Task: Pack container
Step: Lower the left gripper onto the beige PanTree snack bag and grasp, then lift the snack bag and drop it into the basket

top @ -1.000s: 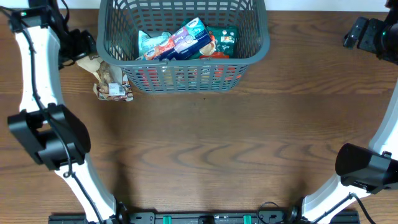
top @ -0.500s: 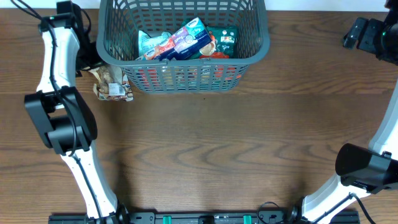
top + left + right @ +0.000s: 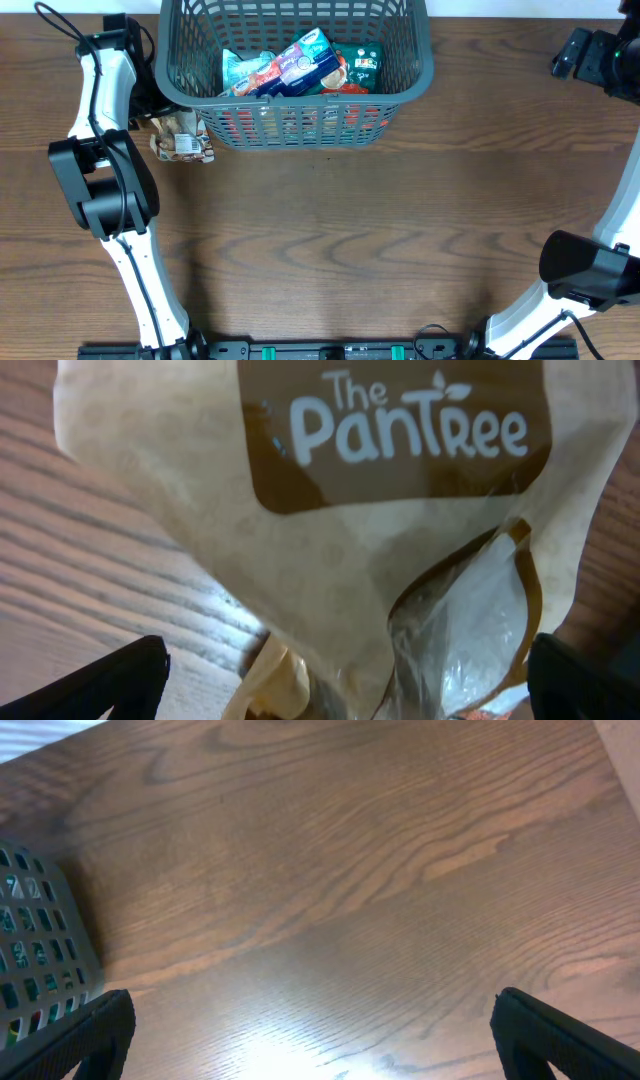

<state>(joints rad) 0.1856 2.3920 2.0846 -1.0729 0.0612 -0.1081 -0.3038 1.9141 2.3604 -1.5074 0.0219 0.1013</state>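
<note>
My left gripper lowers its wide-open fingers, already on both sides of the packet, and closes on its beige part (image 3: 172,127) (image 3: 350,590) beside the brown label next, as that part lies below.
The dark grey slatted container (image 3: 424,60) stands at the back middle and holds several grocery packets (image 3: 300,68). A beige and brown "The PanTree" packet (image 3: 181,136) lies on the table against the container's left front corner. It fills the left wrist view (image 3: 400,510). My left gripper (image 3: 148,104) is open just above that packet, its two fingers (image 3: 345,680) wide apart on either side of it. My right gripper (image 3: 575,52) is open and empty at the far right back, over bare table (image 3: 315,1030).
The container's wall shows at the left edge of the right wrist view (image 3: 40,950). The wooden table (image 3: 350,230) stretches in front of the container. My left arm's elbow (image 3: 100,190) stands left of the packet.
My left arm has swung right toward the container and its gripper has come over the beige packet. The packet, container and right arm have not moved.
</note>
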